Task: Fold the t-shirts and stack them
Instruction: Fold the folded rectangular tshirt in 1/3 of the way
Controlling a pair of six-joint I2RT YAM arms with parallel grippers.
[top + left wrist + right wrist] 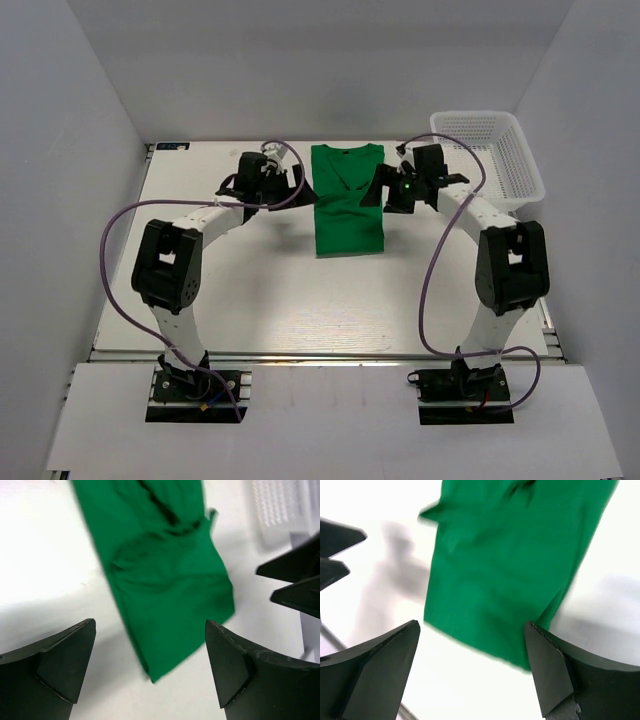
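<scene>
My right gripper moves back and down onto the near corner of the green t-shirt next and closes on it, since that corner lies flat and uncovered there.
The green t-shirt (347, 200) lies folded into a narrow upright rectangle at the back middle of the table, neck toward the far edge. My left gripper (291, 186) hovers just left of it, open and empty; the left wrist view shows the shirt (165, 580) beyond its spread fingertips (75, 650). My right gripper (386, 190) hovers just right of the shirt, open and empty; the right wrist view shows the shirt (510, 565) between and beyond its spread fingertips (545, 655).
A white mesh basket (490, 160) stands at the back right of the table, close behind my right arm. White walls enclose the table (300, 300) on three sides.
</scene>
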